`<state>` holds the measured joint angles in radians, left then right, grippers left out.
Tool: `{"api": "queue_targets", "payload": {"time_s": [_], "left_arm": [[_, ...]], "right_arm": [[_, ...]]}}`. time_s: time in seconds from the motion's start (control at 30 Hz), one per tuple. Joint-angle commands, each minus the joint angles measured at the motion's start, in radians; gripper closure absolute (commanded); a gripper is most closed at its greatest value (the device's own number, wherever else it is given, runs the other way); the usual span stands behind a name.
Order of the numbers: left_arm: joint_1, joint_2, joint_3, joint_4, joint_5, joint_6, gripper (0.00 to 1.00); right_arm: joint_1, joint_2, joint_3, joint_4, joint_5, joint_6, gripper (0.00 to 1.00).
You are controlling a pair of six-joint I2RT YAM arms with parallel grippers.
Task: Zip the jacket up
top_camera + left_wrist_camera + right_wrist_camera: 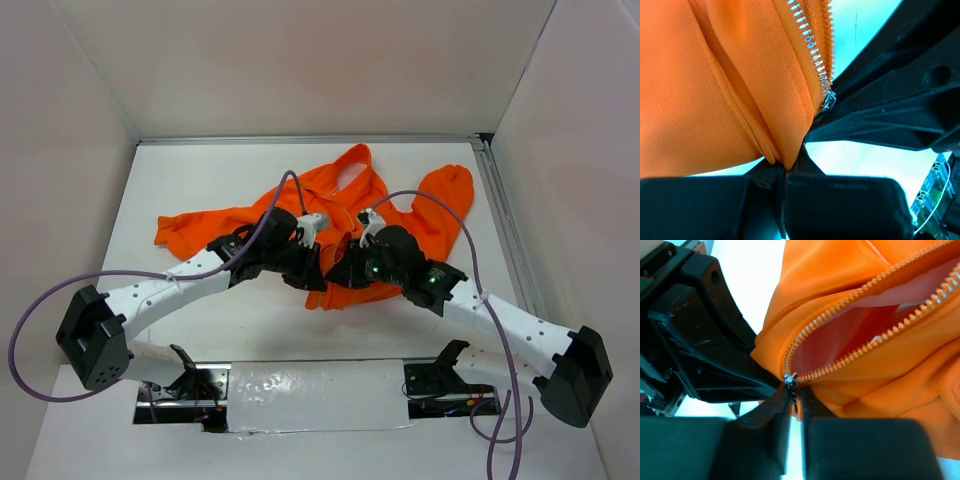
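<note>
The zipper spreads open, so the robot's left gripper should next pull the hem back and let go of it over the bare near tabletop, which lies back from the gripper.
The orange jacket lies crumpled on the white table, its front open. My left gripper is shut on the jacket's bottom hem; in the left wrist view the gripper pinches a fold of orange fabric just below the silver zipper teeth. My right gripper meets it from the right. In the right wrist view this gripper is shut on the pull hanging from the zipper slider at the zipper's bottom end. Above it the zipper spreads open over the pink lining.
The two grippers nearly touch; the right one's black body fills the left wrist view and the left one's the right wrist view. White walls enclose the table; a metal rail runs along its right side. Cables loop over both arms.
</note>
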<state>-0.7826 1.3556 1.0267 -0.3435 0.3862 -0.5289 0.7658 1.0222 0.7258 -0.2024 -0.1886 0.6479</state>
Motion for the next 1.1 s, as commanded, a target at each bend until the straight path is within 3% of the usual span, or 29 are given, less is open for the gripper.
{"api": "queue_targets", "payload": {"time_s": [0.0,0.07,0.43,0.7,0.77,0.97,1.03,1.07], "left_arm": [[-0.004,-0.046,0.018,0.011,0.019,-0.013,1.0],[-0.003,-0.041,0.016,-0.006,-0.006,-0.02,1.0],[-0.003,-0.024,-0.057,-0.098,-0.127,-0.091,1.0],[-0.001,-0.007,-0.039,-0.107,-0.171,-0.088,1.0],[-0.001,-0.001,-0.024,-0.109,-0.182,-0.085,1.0],[-0.003,-0.021,-0.017,-0.086,-0.152,-0.054,1.0],[-0.006,-0.027,-0.019,-0.069,-0.124,-0.039,1.0],[-0.007,-0.024,-0.017,-0.072,-0.128,-0.036,1.0]], "right_arm": [[0.01,0.01,0.033,-0.1,0.103,-0.051,0.91],[0.013,0.016,0.05,-0.136,0.17,-0.051,1.0],[0.017,0.119,0.179,-0.44,0.36,-0.146,1.0],[0.017,0.107,0.118,-0.272,-0.041,-0.266,0.9],[0.015,0.111,0.121,-0.253,-0.064,-0.263,0.82],[-0.005,0.136,0.13,-0.235,-0.075,-0.243,0.77],[-0.01,0.15,0.135,-0.22,-0.061,-0.228,0.77],[-0.011,0.153,0.136,-0.212,-0.057,-0.223,0.83]]}}
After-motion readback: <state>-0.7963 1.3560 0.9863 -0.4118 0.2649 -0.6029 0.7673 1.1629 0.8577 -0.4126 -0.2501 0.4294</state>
